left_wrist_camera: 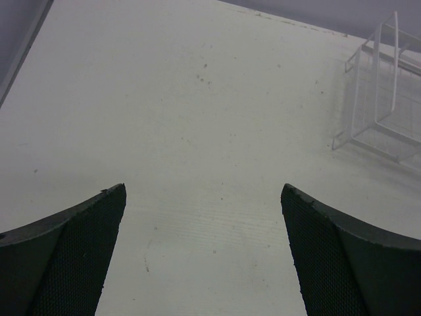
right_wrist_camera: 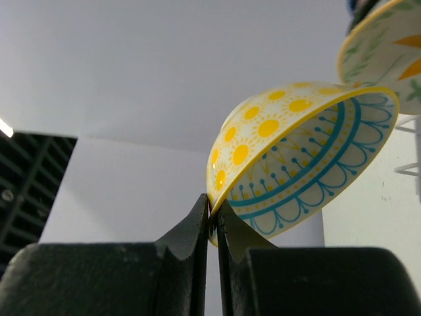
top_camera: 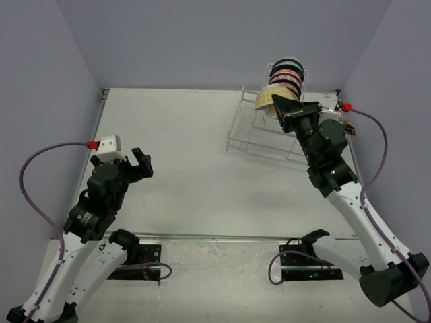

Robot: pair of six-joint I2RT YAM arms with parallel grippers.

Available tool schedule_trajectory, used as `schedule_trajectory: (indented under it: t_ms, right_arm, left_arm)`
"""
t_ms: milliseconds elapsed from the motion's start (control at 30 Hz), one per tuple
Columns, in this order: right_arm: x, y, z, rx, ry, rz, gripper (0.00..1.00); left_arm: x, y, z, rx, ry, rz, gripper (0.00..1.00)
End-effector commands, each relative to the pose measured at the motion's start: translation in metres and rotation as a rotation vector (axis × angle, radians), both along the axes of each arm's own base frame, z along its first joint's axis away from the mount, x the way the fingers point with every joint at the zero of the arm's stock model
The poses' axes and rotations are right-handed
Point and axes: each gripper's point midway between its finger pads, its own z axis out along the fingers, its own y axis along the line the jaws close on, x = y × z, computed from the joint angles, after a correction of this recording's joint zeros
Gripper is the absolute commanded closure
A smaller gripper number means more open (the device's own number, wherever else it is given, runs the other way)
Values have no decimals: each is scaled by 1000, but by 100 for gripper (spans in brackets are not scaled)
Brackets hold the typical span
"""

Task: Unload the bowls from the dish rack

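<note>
I will carry the yellow bowl point(top_camera: 271, 98) back from the rack with my right gripper first, then tilt my right gripper downward to lower the bowl onto the empty middle of the table.
The clear wire dish rack point(top_camera: 259, 134) stands at the far right of the table; its corner shows in the left wrist view point(left_wrist_camera: 378, 112). Several patterned bowls point(top_camera: 288, 73) stand on edge in its taller tier. My right gripper point(top_camera: 291, 114) is shut on the rim of a yellow bowl point(top_camera: 271, 98) with sun dots outside and blue lines inside point(right_wrist_camera: 296, 158), held at the front of the row, just above the rack. Another bowl point(right_wrist_camera: 388, 46) shows behind it. My left gripper point(top_camera: 141, 161) is open and empty over the left table; its fingers point(left_wrist_camera: 72, 257) frame bare surface.
Grey walls close in the table on the left, back and right. The right arm point(top_camera: 337, 175) reaches along the right wall. A metal rail point(top_camera: 215, 237) runs along the near edge by the arm bases.
</note>
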Motion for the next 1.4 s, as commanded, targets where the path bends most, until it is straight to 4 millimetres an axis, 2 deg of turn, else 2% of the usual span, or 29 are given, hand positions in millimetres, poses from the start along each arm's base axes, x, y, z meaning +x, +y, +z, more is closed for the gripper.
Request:
schedule_trajectory:
  t_ms: [0, 33, 67, 100, 133, 167, 200, 233, 267, 300, 333, 400, 433, 500, 533, 567, 600, 633, 667, 700, 733, 800, 833, 867, 900, 933, 1033, 1200, 1367]
  right_arm:
    - [-22, 29, 66, -144, -240, 165, 100]
    - [-24, 35, 77, -195, -276, 180, 100]
    - [-21, 51, 66, -244, -254, 255, 100]
    - [-20, 58, 65, -277, -258, 285, 100]
    - [-23, 66, 75, -331, -300, 314, 100]
    - [-18, 85, 57, -383, -267, 400, 100]
    - [-17, 95, 52, -426, -268, 442, 100]
    - [-25, 109, 61, -497, -323, 481, 100]
    - [-19, 125, 35, -560, -260, 538, 100]
    - [-19, 134, 28, -614, -257, 549, 100]
    - [-29, 151, 31, -706, -311, 574, 100]
    - [-36, 175, -2, -898, -271, 618, 100]
    - [-37, 185, -2, -939, -299, 623, 100]
    - [-42, 197, -34, -1062, -233, 677, 100]
    - [-41, 210, -48, -1176, -223, 665, 100]
    - [-45, 209, -73, -1276, -155, 681, 100]
    - [-46, 211, -87, -1378, -147, 684, 100]
    - [-47, 223, -109, -1474, -106, 689, 100]
    - [-54, 218, -132, -1564, -41, 726, 100]
    - [-56, 222, -140, -1622, -24, 735, 100]
    - [-67, 224, -178, -1747, 49, 790, 100]
    - [-73, 226, -201, -1846, 116, 809, 100]
    - [-88, 221, -220, -1929, 163, 867, 100]
    - [-93, 222, -249, -1998, 219, 918, 100]
    - [-98, 221, -264, -2033, 251, 950, 100]
    - [-107, 219, -287, -2084, 291, 1010, 100]
    - [-121, 212, -329, -2152, 340, 1082, 100]
    - [-133, 203, -355, -2179, 389, 1136, 100]
    - [-139, 192, -367, -2205, 431, 1175, 100]
  left_arm:
    - [-1, 18, 15, -3, -55, 95, 0]
    - [-3, 21, 17, -10, -60, 114, 0]
    - [-6, 27, 19, -10, -69, 143, 0]
    - [-7, 30, 20, -14, -75, 158, 0]
    - [-8, 32, 21, -21, -81, 168, 0]
    - [-11, 36, 24, -23, -92, 187, 0]
    - [-13, 38, 26, -28, -100, 195, 0]
    - [-14, 41, 27, -32, -108, 211, 0]
    - [-17, 43, 29, -38, -118, 217, 0]
    - [-18, 44, 31, -42, -126, 222, 0]
    - [-18, 45, 31, -46, -129, 226, 0]
    - [-22, 49, 34, -57, -143, 242, 0]
    - [-22, 50, 34, -58, -143, 247, 0]
    - [-24, 52, 35, -65, -152, 259, 0]
    - [-26, 55, 35, -68, -153, 277, 0]
    - [-27, 58, 36, -74, -158, 288, 0]
    - [-29, 60, 37, -79, -160, 300, 0]
    - [-30, 63, 37, -81, -160, 318, 0]
    - [-32, 64, 38, -88, -169, 324, 0]
    - [-33, 66, 39, -93, -174, 329, 0]
    - [-35, 67, 40, -96, -181, 333, 0]
    - [-36, 68, 41, -102, -186, 340, 0]
    - [-36, 69, 40, -103, -187, 343, 0]
    - [-37, 70, 41, -104, -188, 346, 0]
    - [-38, 71, 41, -107, -189, 352, 0]
    - [-38, 72, 40, -106, -187, 357, 0]
    - [-39, 73, 40, -107, -187, 363, 0]
    - [-39, 73, 40, -107, -186, 367, 0]
    - [-38, 72, 39, -104, -180, 365, 0]
